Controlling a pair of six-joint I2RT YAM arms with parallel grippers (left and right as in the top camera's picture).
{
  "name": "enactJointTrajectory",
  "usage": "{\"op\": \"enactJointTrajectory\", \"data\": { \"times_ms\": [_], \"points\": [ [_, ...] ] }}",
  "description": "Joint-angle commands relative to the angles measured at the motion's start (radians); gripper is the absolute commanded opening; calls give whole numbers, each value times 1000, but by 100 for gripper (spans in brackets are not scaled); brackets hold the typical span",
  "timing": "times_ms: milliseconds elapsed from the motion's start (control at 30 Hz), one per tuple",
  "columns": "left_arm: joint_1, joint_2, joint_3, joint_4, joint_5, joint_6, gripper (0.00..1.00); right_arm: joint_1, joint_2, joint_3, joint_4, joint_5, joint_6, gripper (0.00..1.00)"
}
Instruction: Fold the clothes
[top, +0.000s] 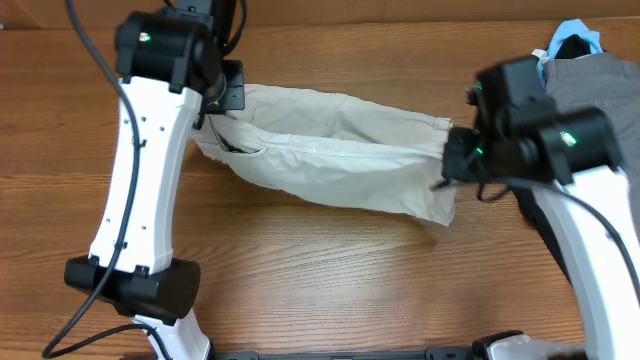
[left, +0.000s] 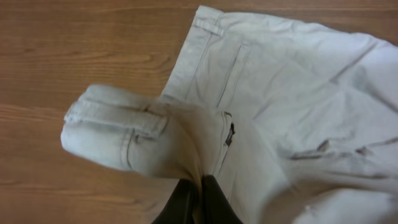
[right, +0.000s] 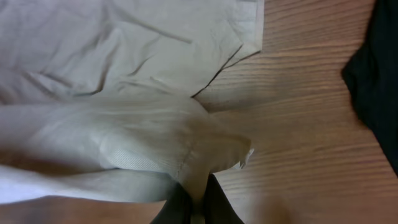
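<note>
Next, my left gripper will carry the lifted waistband outward over the shorts' flat far corner (top: 256, 91) (left: 213, 20), lower and release it, as that far corner lies outward of and below the gripper.
The clothes, a pair of pale beige shorts (top: 330, 150), are stretched across the wooden table between my two arms. My left gripper (left: 200, 182) is shut on a bunched waistband corner (left: 118, 124) with a belt loop, lifted off the wood; the welt pocket (left: 233, 71) lies flat behind. My right gripper (right: 198, 194) is shut on the hem of a leg (right: 214, 152), also raised above the table. In the overhead view the left gripper (top: 225, 98) sits at the shorts' left end and the right gripper (top: 455, 160) at their right end.
A grey garment (top: 590, 80) with a light blue one (top: 575, 38) behind it lies at the back right. A black garment (right: 376, 81) lies on the wood right of the held hem. Bare table (top: 330, 280) spreads in front of the shorts.
</note>
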Motion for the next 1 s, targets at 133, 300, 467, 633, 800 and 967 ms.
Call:
{"op": "enactJointTrajectory", "data": {
  "times_ms": [133,300,467,633,800,967],
  "points": [
    [3,-13,-258,320,-40,-28,4,-71,143,19,119,28,-39,4],
    [6,-13,-404,641,-43,-28,4,-143,222,19,265,28,-87,4],
    [6,-12,-520,908,-39,-29,11,-174,300,19,415,24,-125,4],
    [6,-6,-614,1111,-35,-29,29,-174,384,19,511,24,-138,4],
    [6,32,-654,1239,-35,-28,48,-176,470,19,544,24,-137,4],
    [6,85,-654,1308,-29,-25,74,-200,553,19,595,24,-107,60]
  ]
}}
